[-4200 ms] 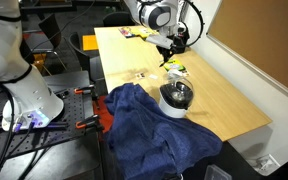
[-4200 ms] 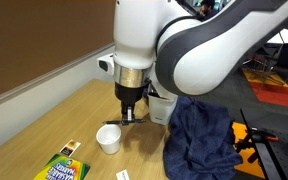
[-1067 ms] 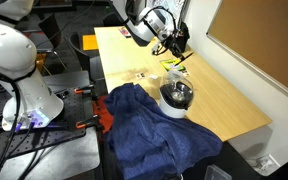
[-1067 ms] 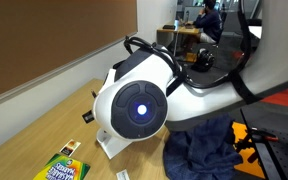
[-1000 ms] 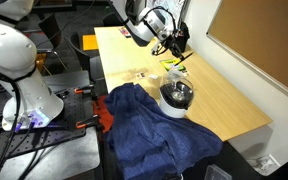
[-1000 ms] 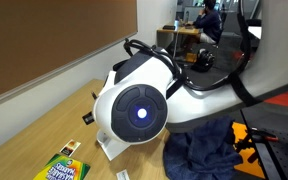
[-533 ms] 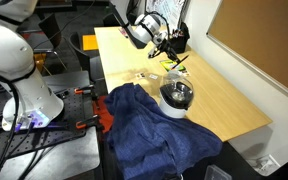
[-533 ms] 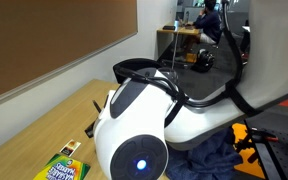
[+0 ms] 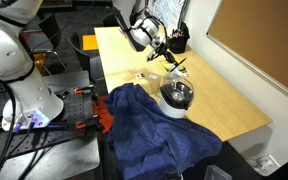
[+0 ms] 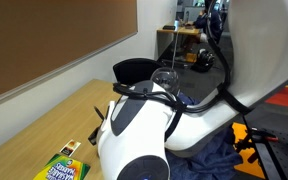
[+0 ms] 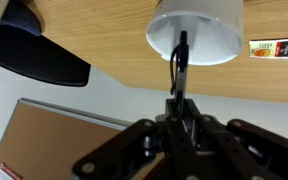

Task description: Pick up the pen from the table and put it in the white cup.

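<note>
The gripper lowers the pen farther in next before opening, since the thin dark pen (image 11: 180,62) already points into the white cup's opening.
In the wrist view my gripper (image 11: 181,97) is shut on a thin dark pen (image 11: 180,62). The pen points into the open mouth of a small white cup (image 11: 195,30) that stands on the wooden table (image 11: 104,40). The pen tip is at or just inside the rim. In an exterior view the gripper (image 9: 164,52) hangs over the far middle of the table, and the cup shows beneath it. In the other exterior view the arm (image 10: 144,130) blocks the cup.
A small black holder (image 9: 177,42) stands at the table's far edge. A wide bowl with a dark inside (image 9: 177,97) sits nearer. A blue cloth (image 9: 149,125) hangs over the front. A crayon box (image 10: 64,165) lies by the cup.
The arm has swung and turned. Its body now sits lower and fills more of one exterior view. The gripper has shifted slightly over the cup, still holding the pen.
</note>
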Controlling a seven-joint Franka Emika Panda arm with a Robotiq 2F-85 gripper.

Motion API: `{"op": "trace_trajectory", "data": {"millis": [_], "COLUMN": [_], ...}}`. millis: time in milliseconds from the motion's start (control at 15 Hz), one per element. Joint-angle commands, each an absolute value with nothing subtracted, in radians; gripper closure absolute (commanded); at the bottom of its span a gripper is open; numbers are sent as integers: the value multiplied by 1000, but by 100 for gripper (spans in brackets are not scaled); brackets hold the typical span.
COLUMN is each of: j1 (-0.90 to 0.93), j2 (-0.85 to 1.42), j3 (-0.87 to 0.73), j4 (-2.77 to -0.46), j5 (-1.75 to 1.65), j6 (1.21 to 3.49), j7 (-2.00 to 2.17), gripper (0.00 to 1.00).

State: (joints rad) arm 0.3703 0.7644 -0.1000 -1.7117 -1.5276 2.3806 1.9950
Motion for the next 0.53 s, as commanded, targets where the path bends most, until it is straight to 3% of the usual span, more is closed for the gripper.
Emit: {"op": "trace_trajectory", "data": {"millis": [0,467], "j1": [300,252], "j2": [783,832], "j3": [-25,21], "j4": [-1683,-1644], "j5": [-1600,-1683], "j6": [2355,2322], "j7": [2007,2018], "gripper": [97,97]}}
